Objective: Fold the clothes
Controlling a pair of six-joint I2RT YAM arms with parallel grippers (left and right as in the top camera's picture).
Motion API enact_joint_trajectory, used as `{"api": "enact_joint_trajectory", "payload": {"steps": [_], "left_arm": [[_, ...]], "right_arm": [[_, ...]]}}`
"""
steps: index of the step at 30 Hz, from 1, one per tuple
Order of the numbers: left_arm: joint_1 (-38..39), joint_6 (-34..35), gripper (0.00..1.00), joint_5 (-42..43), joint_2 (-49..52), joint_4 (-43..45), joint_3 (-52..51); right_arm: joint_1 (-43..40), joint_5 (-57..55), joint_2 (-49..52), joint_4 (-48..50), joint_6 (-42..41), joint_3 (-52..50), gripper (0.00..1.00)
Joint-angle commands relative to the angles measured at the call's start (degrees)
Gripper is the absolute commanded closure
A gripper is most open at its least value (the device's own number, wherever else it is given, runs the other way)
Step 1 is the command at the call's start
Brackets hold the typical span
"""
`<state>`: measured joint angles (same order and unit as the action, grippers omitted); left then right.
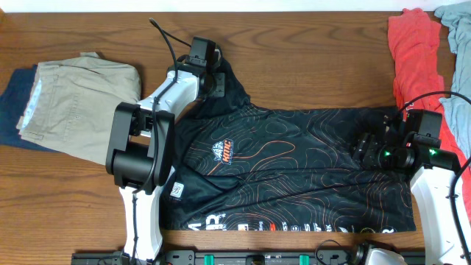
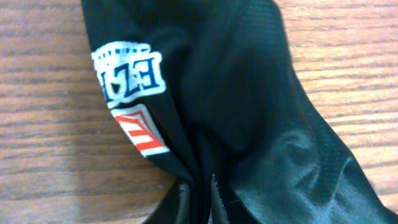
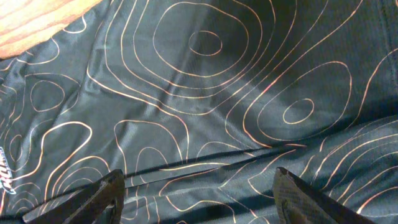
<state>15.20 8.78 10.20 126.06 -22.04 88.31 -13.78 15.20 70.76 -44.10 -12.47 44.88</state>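
I will next move my right gripper outward and down onto the jersey's far corner (image 1: pixel 393 111) beside the red garment, because its open fingers are above the jersey and short of that corner.
The black jersey (image 1: pixel 294 169) with thin orange contour lines lies spread flat across the middle of the wooden table (image 1: pixel 309 59). My left gripper (image 1: pixel 214 79) sits at the jersey's far-left sleeve and is shut on it. In the left wrist view the dark sleeve cloth (image 2: pixel 236 93), with a white and red logo (image 2: pixel 130 93), bunches between the two narrow fingertips of the left gripper (image 2: pixel 199 185). My right gripper (image 1: pixel 366 151) hovers over the jersey's right part. Its fingers (image 3: pixel 112 186) stand wide apart in the right wrist view, open over the patterned cloth (image 3: pixel 205 93) with nothing between them.
Folded khaki trousers (image 1: pixel 77 103) rest on a navy garment (image 1: pixel 11 110) at the left. A red garment (image 1: pixel 412 51) and a grey-blue one (image 1: pixel 456 22) lie at the back right, and more blue cloth (image 1: pixel 460 118) at the right edge.
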Motion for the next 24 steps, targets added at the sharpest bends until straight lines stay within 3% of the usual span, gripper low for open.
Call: {"api": "enact_joint_trajectory", "payload": {"steps": [1,6,16,24], "left_arm": [[-0.09,-0.37,0.93,0.28,2.05,-0.79,0.07],[-0.2,0.63,0.93,0.28,0.07,-3.3,0.07],[-1.36,10.01,0.94,1.29,-4.92,-11.26,0.07],[-1.42,11.78,0.94,3.98,-6.51,-13.57,0.07]], "right_arm": [[0.72,-1.09,-0.26,0.37,0.98,0.48,0.26],[0.72,-5.66,-0.26,0.87,0.98,0.46,0.26],[0.72,-6.84,3.76,8.02,0.72,0.37,0.28],[0.72,-10.19,12.66,25.46,-1.01,0.39,0.31]]}}
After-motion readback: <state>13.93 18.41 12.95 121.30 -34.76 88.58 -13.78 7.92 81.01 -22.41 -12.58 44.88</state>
